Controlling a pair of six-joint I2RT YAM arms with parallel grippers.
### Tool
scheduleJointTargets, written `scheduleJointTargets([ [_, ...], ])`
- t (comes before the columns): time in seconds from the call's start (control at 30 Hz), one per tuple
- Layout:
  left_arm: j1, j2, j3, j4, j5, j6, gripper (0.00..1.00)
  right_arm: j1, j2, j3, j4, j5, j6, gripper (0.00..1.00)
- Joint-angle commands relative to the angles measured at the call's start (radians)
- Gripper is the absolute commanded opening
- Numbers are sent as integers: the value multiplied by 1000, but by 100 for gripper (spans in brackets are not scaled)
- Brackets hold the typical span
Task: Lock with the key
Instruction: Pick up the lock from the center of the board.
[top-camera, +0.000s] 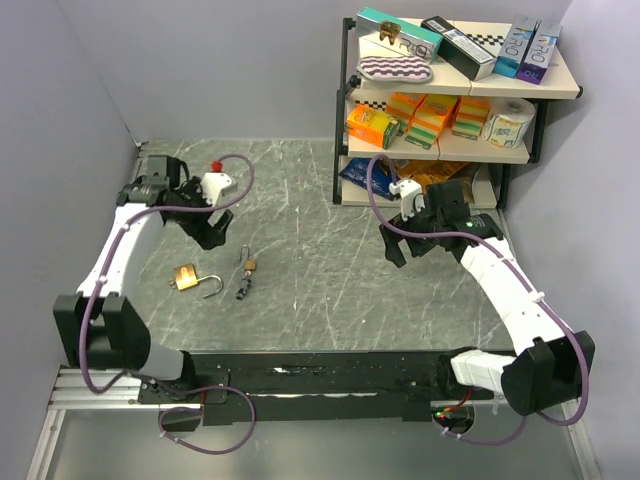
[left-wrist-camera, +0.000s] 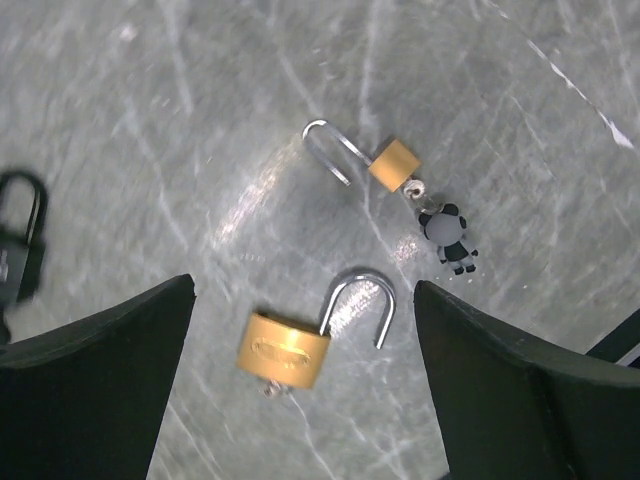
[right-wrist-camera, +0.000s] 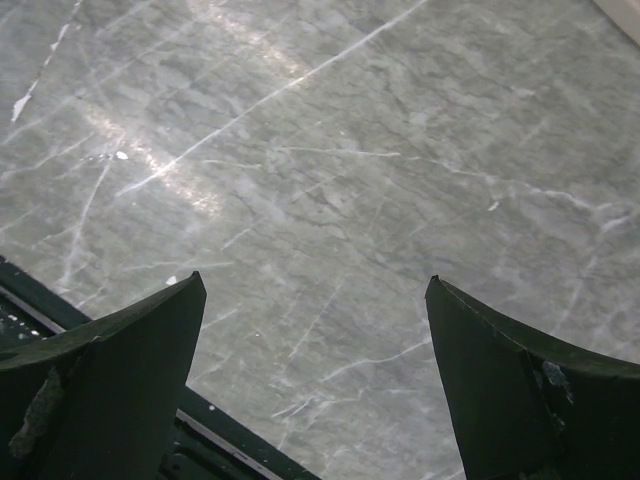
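The smaller padlock's brass body (top-camera: 250, 266) (left-wrist-camera: 395, 165) is below my left gripper and to its right in the top view, so my left gripper needs to turn and move down onto it next.
A large brass padlock (top-camera: 185, 277) lies on the marble table (top-camera: 320, 210) with its shackle (top-camera: 211, 288) swung open. In the left wrist view this large padlock (left-wrist-camera: 285, 348) sits between my fingers, and a small metal stub pokes from its underside. A smaller brass padlock (top-camera: 249, 264) (left-wrist-camera: 393, 163), also open, lies to its right with a black-and-white charm (left-wrist-camera: 447, 237) and ring at its base; I cannot make out a key blade. My left gripper (top-camera: 207, 233) (left-wrist-camera: 304, 285) hovers open above the large padlock. My right gripper (top-camera: 405, 248) (right-wrist-camera: 315, 280) hangs open over bare table.
A shelf unit (top-camera: 450, 90) with boxes, sponges and a paper roll stands at the back right. Grey walls close the left and back sides. A black rail (right-wrist-camera: 230, 440) runs along the table's near edge. A dark object (left-wrist-camera: 20, 245) shows at the left wrist view's left edge.
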Motion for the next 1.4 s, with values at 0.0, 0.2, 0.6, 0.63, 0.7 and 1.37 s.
scheduleJointTargets([
  [0.0, -22, 75, 50, -99, 128, 273, 96, 17, 10, 52, -24, -39, 38, 100],
  [0.2, -64, 118, 19, -157, 202, 653, 98, 31, 47, 62, -36, -51, 40, 100],
  [0.6, -193, 263, 13, -44, 167, 787, 65, 40, 85, 77, -43, -76, 78, 100],
  [0.63, -206, 268, -1, -6, 167, 770, 62, 40, 87, 78, -43, -74, 78, 100],
  [0.7, -222, 276, -24, 33, 155, 726, 56, 41, 90, 80, -44, -71, 78, 100],
  [1.37, -262, 382, -167, 205, 0, 583, 46, 40, 125, 95, -47, -59, 92, 100],
])
